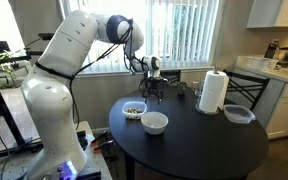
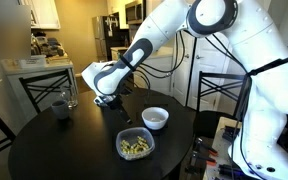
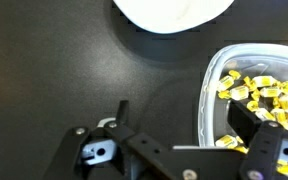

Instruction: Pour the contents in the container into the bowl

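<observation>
My open gripper goes down and toward the right in the wrist view onto the dish's near rim (image 2: 126,131) (image 3: 205,115) next, because its fingers still hover above that rim.
The container (image 1: 134,109) is a shallow see-through dish near the table's edge, also in an exterior view (image 2: 135,145) and at the right of the wrist view (image 3: 209,95). The contents (image 3: 256,90) are yellowish loose bits heaped inside it (image 2: 135,147). The white bowl (image 1: 154,122) stands empty beside it in both exterior views (image 2: 156,118) and at the top of the wrist view (image 3: 174,12). My gripper (image 3: 184,118) is open and empty above the table (image 1: 154,84) (image 2: 109,98). In the wrist view the dish's near rim lies between its fingers.
The round dark table (image 1: 194,140) also holds a paper towel roll (image 1: 214,92), a clear tub and a glass (image 2: 62,105). Chairs stand around the table (image 2: 219,95). A kitchen counter (image 1: 274,68) is behind.
</observation>
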`<state>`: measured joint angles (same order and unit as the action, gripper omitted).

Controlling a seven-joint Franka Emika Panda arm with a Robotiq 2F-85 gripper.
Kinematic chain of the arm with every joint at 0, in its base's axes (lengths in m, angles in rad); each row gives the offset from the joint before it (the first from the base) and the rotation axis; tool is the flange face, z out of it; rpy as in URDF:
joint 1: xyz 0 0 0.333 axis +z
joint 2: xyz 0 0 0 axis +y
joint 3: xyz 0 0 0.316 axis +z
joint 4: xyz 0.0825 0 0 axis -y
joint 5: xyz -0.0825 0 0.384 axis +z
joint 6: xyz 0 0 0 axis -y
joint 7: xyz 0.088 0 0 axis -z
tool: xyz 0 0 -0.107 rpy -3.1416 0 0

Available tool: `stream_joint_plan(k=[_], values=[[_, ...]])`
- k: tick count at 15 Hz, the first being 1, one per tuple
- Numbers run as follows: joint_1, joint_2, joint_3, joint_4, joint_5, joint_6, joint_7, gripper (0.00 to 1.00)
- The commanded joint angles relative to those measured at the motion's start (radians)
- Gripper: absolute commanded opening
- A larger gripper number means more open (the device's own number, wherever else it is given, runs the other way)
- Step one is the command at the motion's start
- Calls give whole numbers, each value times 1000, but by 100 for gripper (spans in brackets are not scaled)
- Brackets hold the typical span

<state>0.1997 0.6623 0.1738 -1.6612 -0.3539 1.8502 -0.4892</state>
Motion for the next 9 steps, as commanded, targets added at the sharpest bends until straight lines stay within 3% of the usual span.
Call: stream_joint_plan(k=[1, 5, 9], values=[[-1, 2, 3, 5, -1, -4, 1, 100], [-1, 2, 3, 5, -1, -4, 1, 100], [-17, -23, 23, -84, 4, 95, -26, 100]])
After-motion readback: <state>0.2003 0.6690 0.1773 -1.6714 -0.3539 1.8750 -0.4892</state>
